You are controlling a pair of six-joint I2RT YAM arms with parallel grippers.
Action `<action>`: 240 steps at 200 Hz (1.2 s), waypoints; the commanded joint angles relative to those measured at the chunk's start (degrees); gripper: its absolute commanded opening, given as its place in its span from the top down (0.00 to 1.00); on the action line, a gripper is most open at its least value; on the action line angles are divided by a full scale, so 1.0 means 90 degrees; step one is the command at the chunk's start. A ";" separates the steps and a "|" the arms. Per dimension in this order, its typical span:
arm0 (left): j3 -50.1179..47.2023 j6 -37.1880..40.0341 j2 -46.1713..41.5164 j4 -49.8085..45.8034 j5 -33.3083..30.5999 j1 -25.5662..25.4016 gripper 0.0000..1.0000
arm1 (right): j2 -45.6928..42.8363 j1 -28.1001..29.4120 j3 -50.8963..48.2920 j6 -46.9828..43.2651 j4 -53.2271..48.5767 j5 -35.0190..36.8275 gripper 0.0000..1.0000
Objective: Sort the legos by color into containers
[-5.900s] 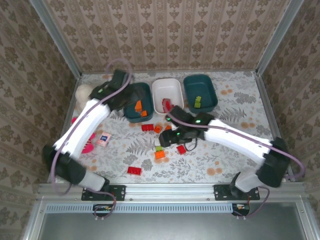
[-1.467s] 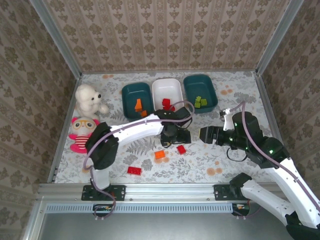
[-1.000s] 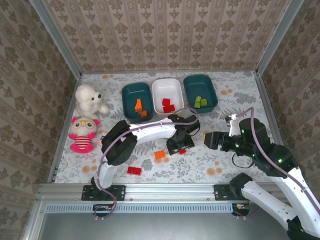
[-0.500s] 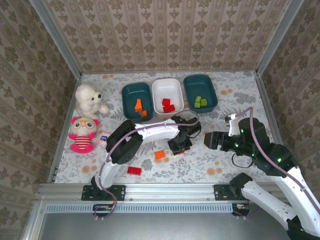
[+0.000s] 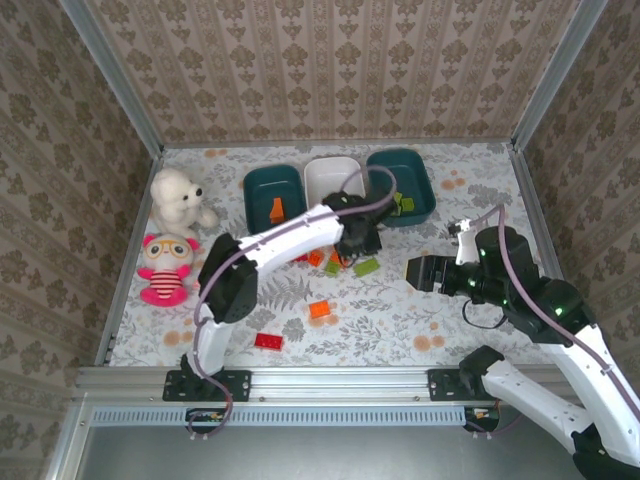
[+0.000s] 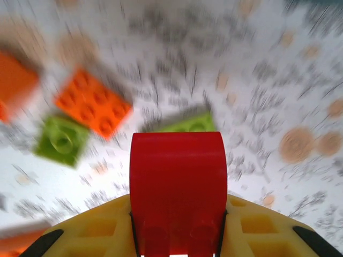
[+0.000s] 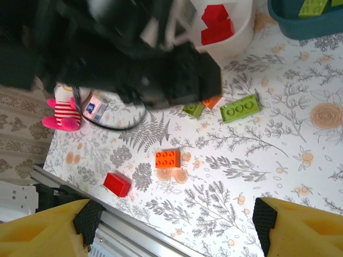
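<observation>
The robot's left hand should next carry the matching lego outward, lower it into the white container (image 5: 318, 172) with red legos in it, which is outward of that hand, and let go of it.
My left gripper (image 6: 178, 217) is shut on a red lego (image 6: 178, 179), which stands upright between the yellow fingers. In the top view the left gripper (image 5: 359, 238) hovers just in front of the white container (image 5: 318, 172). On the table below lie an orange lego (image 6: 94, 103) and two light green legos (image 6: 61, 140) (image 6: 188, 122). My right gripper (image 7: 177, 224) is open and holds nothing, and it hangs at mid right (image 5: 417, 272). Red legos (image 7: 217, 24) lie in the white container (image 7: 238, 40), and green ones (image 5: 399, 204) in the right teal container (image 5: 422, 185). The left teal container (image 5: 256, 198) holds orange legos.
An orange lego (image 5: 320, 309) and a red lego (image 5: 267, 341) lie loose near the front of the table. A white plush bear (image 5: 178, 200) and a pink plush doll (image 5: 165, 268) sit at the left edge. The left arm (image 5: 290, 235) stretches across the middle.
The left gripper closed on the red lego, lifted it off the table and carried it back toward the white container. The right arm has risen and moved to the right.
</observation>
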 commanded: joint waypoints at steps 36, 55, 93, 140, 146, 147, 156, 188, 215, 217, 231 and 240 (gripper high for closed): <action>0.1165 0.2391 0.0553 0.0930 0.1124 0.1680 0.77 | 0.0734 0.0010 0.0309 0.0162 0.0352 0.0290 0.21; 0.1852 0.2615 0.1150 0.0882 0.1428 0.1917 0.77 | 0.0875 0.0008 0.0349 0.0235 0.0488 0.0310 0.21; 0.2752 0.2510 0.1975 0.1038 0.1752 0.2092 0.77 | 0.1019 0.0009 0.0414 0.0274 0.0526 0.0431 0.21; 0.2960 0.2219 0.2567 0.1477 0.1861 0.2113 0.77 | 0.1007 -0.0001 0.0321 0.0382 0.0498 0.0509 0.21; 0.2945 0.2186 0.2611 0.1524 0.1861 0.2127 0.77 | 0.1002 0.0004 0.0321 0.0392 0.0491 0.0519 0.21; 0.2943 0.2183 0.2621 0.1530 0.1857 0.2124 0.77 | 0.1002 0.0001 0.0321 0.0392 0.0490 0.0514 0.21; 0.2963 0.2153 0.2691 0.1536 0.1817 0.2122 0.77 | 0.1002 -0.0003 0.0321 0.0397 0.0480 0.0534 0.21; 0.2975 0.2063 0.2858 0.1449 0.1666 0.2161 0.77 | 0.1009 -0.0045 0.0331 0.0382 0.0451 0.0539 0.21; 0.3080 0.2080 0.2974 0.1297 0.1601 0.2171 0.76 | 0.1017 -0.0094 0.0303 0.0355 0.0460 0.0493 0.21; 0.3097 0.2082 0.2978 0.1273 0.1589 0.2171 0.76 | 0.1018 -0.0098 0.0302 0.0353 0.0465 0.0491 0.21; 0.3209 0.2113 0.3038 0.1112 0.1523 0.2171 0.70 | 0.1022 -0.0127 0.0275 0.0344 0.0489 0.0447 0.20; 0.3264 0.2122 0.3061 0.1031 0.1509 0.2171 0.66 | 0.1049 -0.0147 0.0272 0.0334 0.0499 0.0401 0.20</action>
